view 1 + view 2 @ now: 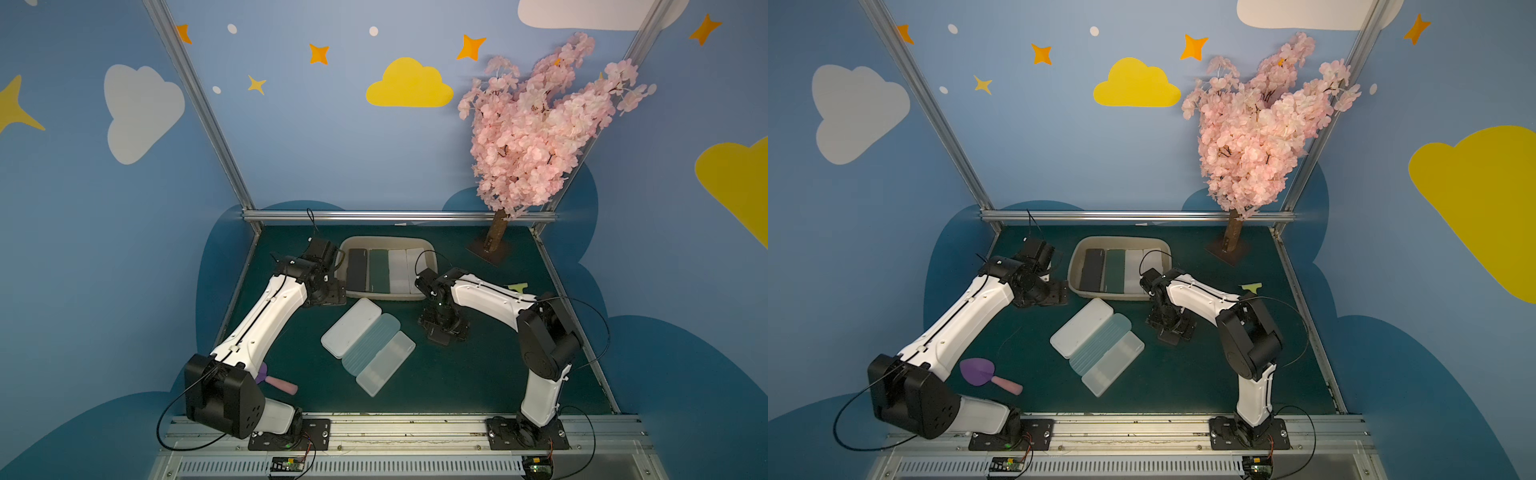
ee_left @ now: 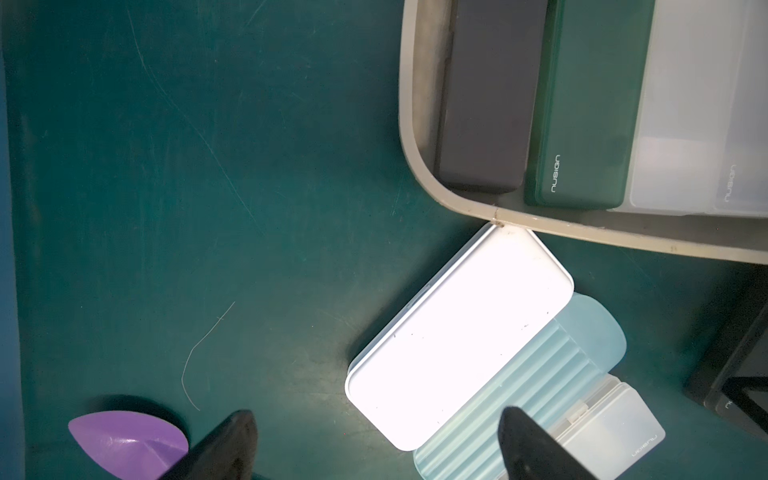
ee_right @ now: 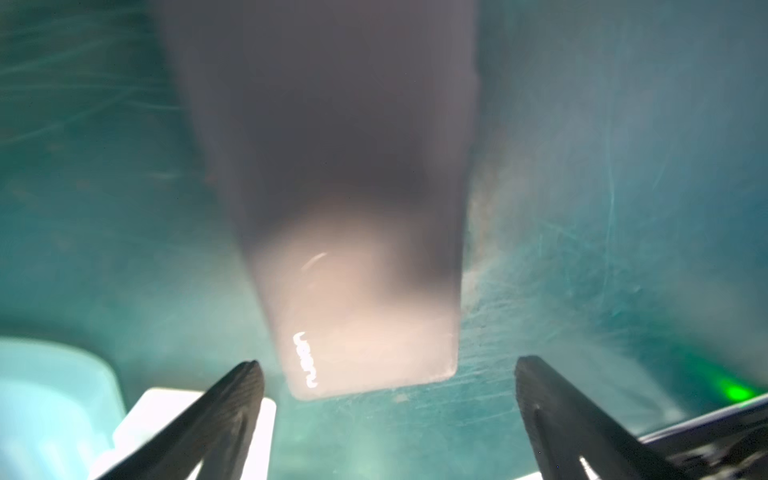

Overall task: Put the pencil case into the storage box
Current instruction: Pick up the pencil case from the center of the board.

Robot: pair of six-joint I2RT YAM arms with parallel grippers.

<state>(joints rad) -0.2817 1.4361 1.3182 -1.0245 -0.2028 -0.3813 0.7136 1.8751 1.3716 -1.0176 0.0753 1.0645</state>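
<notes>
My right gripper will ease down and outward astride the dark grey case's near end (image 1: 438, 338) (image 3: 364, 328), which lies below and outward of it, as the fingertips span its width.
The beige storage box (image 1: 386, 240) (image 2: 419, 174) stands at the back middle with several pencil cases side by side in it: a dark one, a green one and pale ones. A dark grey pencil case (image 3: 353, 257) (image 1: 439, 337) lies flat on the green mat in front of the box's right end. My right gripper (image 3: 388, 382) hangs open just over its near end, and neither finger touches it. My left gripper (image 2: 378, 436) is open above the mat left of the box, holding nothing.
A white case (image 1: 351, 328), a ribbed light-blue case (image 1: 372, 341) and a translucent case (image 1: 386, 365) lie together mid-table, the white one's corner touching the box. A purple toy shovel (image 1: 978, 372) lies front left. A pink blossom tree (image 1: 494, 243) stands back right.
</notes>
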